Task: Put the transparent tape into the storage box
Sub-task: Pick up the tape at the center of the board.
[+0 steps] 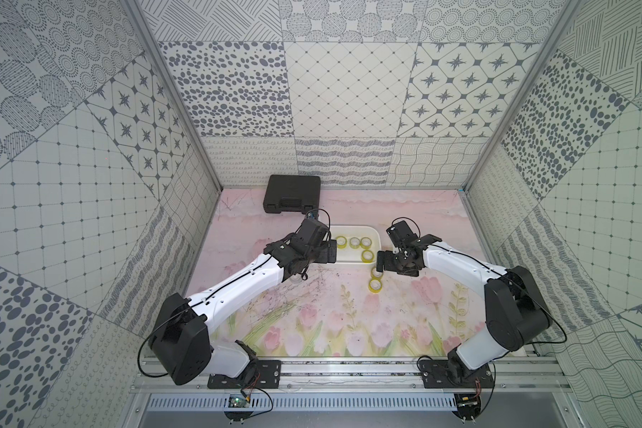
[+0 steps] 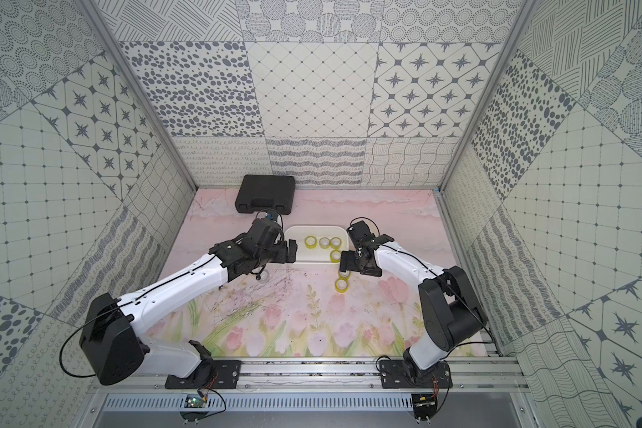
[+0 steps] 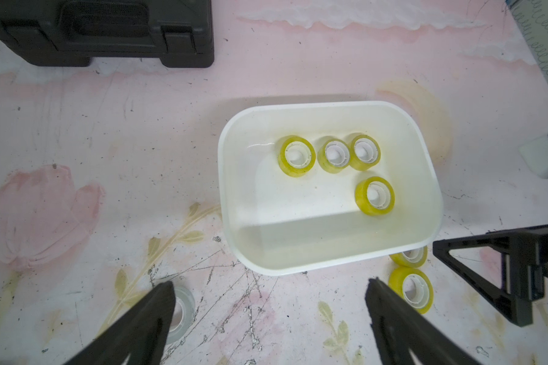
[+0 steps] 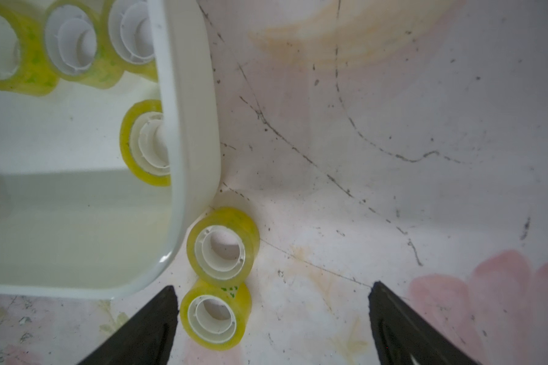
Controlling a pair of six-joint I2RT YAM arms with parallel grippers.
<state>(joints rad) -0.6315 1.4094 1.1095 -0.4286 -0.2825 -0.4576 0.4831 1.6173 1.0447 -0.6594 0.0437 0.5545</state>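
My right gripper moves down next, one fingertip into the yellowish roll's hole, onto the roll wall facing open mat (image 1: pixel 381 274) (image 4: pixel 251 245), since the box crowds one side of the roll.
The white storage box (image 1: pixel 377 237) sits mid-table and holds several yellowish rolls of transparent tape (image 3: pixel 297 155). Two more yellow rolls lie on the mat by its front right corner. One (image 4: pixel 223 246) touches the box wall, the other (image 4: pixel 214 316) lies just in front of it. My right gripper (image 4: pixel 272 290) hangs open above them, the nearer roll just inside one finger. A greyish roll (image 3: pixel 181 313) lies on the mat left of the box, partly hidden behind a finger of my left gripper (image 3: pixel 268 294). That gripper is open with only mat between its fingers.
A black hard-shell case (image 1: pixel 293 194) lies at the back left, near the wall. Patterned walls close in three sides. Both arm bases sit on the front rail (image 1: pixel 349 370). The right gripper (image 3: pixel 519 271) shows close to the box's right side in the left wrist view.
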